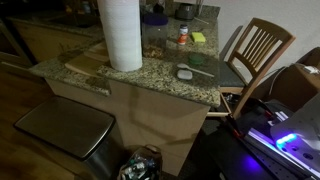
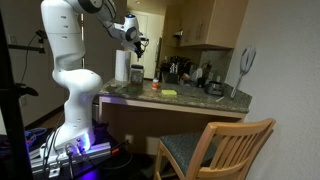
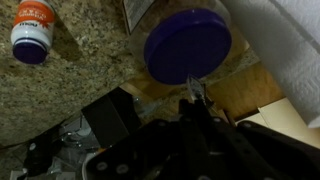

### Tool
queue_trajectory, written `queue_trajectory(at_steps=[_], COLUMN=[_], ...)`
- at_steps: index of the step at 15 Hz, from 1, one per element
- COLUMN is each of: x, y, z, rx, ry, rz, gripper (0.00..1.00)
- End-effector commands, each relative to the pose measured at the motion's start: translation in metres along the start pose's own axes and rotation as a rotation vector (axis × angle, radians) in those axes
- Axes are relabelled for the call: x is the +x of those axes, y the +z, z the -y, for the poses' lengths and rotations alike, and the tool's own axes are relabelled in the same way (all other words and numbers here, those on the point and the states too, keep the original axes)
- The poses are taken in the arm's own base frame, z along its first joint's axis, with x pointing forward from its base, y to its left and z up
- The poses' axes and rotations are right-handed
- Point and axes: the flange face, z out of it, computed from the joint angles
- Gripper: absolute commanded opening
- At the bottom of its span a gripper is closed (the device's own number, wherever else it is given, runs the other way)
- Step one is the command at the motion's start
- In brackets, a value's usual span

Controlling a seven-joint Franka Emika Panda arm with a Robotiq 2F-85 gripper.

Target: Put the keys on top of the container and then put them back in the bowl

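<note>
My gripper should go down next toward the blue lid of the clear jar (image 1: 155,19) (image 3: 187,47) and release the keys there, because the broad, flat top is empty.
In the wrist view my gripper (image 3: 196,108) looks shut, with a small metal piece, seemingly the keys (image 3: 193,92), sticking out at its fingertips. Below it stands a clear jar with a blue lid (image 3: 187,45). In an exterior view the gripper (image 2: 136,41) hangs high above the counter beside the paper-towel roll (image 2: 122,66). The container, the clear jar with the blue lid, sits beside the paper-towel roll. I cannot make out the bowl for certain.
A tall paper-towel roll (image 1: 122,35) stands beside a wooden board on the granite counter (image 1: 150,75). A pill bottle (image 3: 32,30), a yellow sponge (image 1: 198,38) and kitchen items lie further back. A wooden chair (image 1: 258,50) stands by the counter, a bin (image 1: 65,130) below.
</note>
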Motion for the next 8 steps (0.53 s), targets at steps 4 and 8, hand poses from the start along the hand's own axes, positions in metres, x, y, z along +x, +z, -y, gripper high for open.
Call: queue_trajectory(at_steps=[4, 8], x=[-0.031, -0.029], y=[0.073, 0.070], z=[0.000, 0.000], rx=[0.018, 0.014], ry=[0.010, 0.000], rz=[0.098, 0.075], gripper=[0.02, 0.02])
